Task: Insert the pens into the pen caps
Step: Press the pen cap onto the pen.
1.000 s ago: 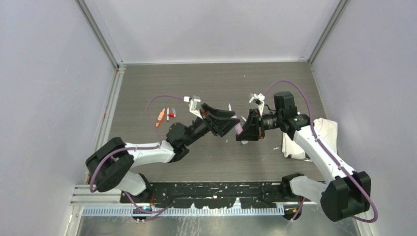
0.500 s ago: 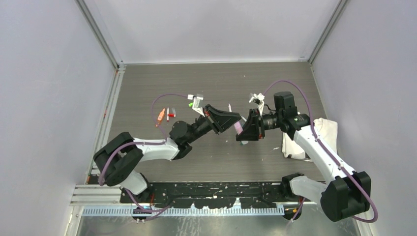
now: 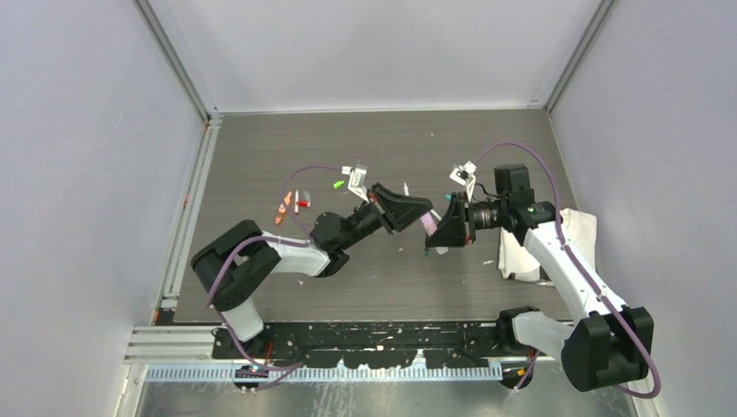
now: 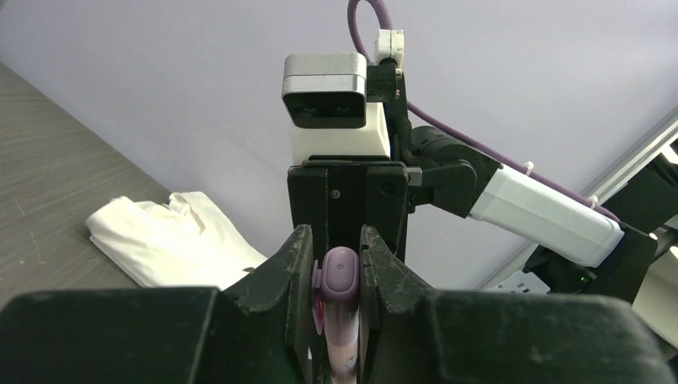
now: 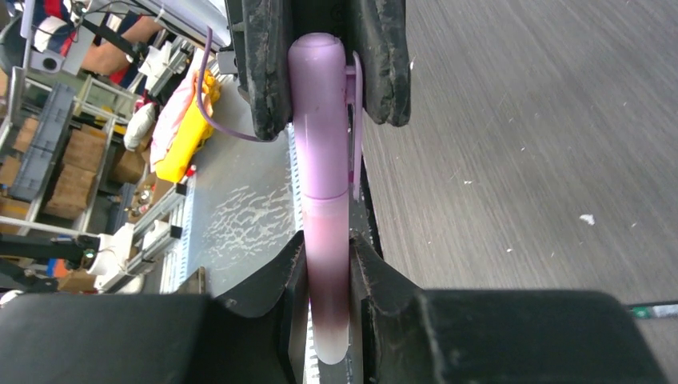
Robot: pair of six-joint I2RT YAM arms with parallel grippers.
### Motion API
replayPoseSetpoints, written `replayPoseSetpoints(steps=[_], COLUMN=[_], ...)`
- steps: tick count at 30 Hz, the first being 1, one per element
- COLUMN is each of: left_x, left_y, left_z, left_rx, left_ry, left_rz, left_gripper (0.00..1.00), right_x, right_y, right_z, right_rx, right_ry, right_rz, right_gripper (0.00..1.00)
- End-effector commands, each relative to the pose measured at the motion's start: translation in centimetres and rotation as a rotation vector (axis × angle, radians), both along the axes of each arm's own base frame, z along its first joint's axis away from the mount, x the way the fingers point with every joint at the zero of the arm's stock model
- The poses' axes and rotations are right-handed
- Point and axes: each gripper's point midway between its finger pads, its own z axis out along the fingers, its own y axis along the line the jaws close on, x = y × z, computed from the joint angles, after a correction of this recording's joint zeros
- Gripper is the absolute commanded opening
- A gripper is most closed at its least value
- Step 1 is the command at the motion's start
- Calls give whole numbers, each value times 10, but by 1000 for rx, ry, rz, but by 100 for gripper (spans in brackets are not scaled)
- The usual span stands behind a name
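Note:
Next, my right gripper swings outward, tilts downward, lowers and releases the pen. The pen is capped, and clear tabletop beyond the cloth lies below and outward.
A pink-purple pen (image 5: pixel 328 256) stands between the two arms above the table, its end seated in a purple pen cap (image 5: pixel 320 120). My right gripper (image 5: pixel 328 276) is shut on the pen's body. My left gripper (image 4: pixel 336 264) faces it and is shut on the pen cap (image 4: pixel 342 276). In the top view the left gripper (image 3: pixel 422 212) and the right gripper (image 3: pixel 441 228) meet tip to tip over the table's middle, with the pen (image 3: pixel 429 223) between them. A green pen cap (image 3: pixel 338 184), a red pen cap (image 3: pixel 302 203) and an orange piece (image 3: pixel 283 207) lie at the left.
A crumpled white cloth (image 3: pixel 569 233) lies at the table's right edge beside the right arm. A thin white pen (image 3: pixel 406 188) lies behind the grippers, and another (image 3: pixel 295 197) is next to the red cap. A dark green pen (image 5: pixel 652 309) rests on the table.
The left gripper moved right toward the right gripper and closed on the purple cap. The right gripper kept its hold on the pen and shifted slightly right.

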Motion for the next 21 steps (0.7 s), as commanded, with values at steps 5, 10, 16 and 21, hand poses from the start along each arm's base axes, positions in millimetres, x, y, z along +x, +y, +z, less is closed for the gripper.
replayPoseSetpoints(steps=[5,10,16,21], left_x=[-140,-152,-91,-38], left_y=[-43,-28,-5,15], left_z=[-77,-92,-66,-20], left_rx=[219,282,217,129], left_ry=[107,155,157,94], left_rz=[-554,-582,-342,-106], left_gripper=[1,1,7,54], right_x=[40,47,34,27], right_y=[-9,-11,-9,-6], right_z=[24,19,1,-14], right_rx=[-40,-66,-104,-145], right_ry=[-245,-249,-242,-232], right_rz=[-121,-148,-83,-31], right_gripper=[1,1,1,1])
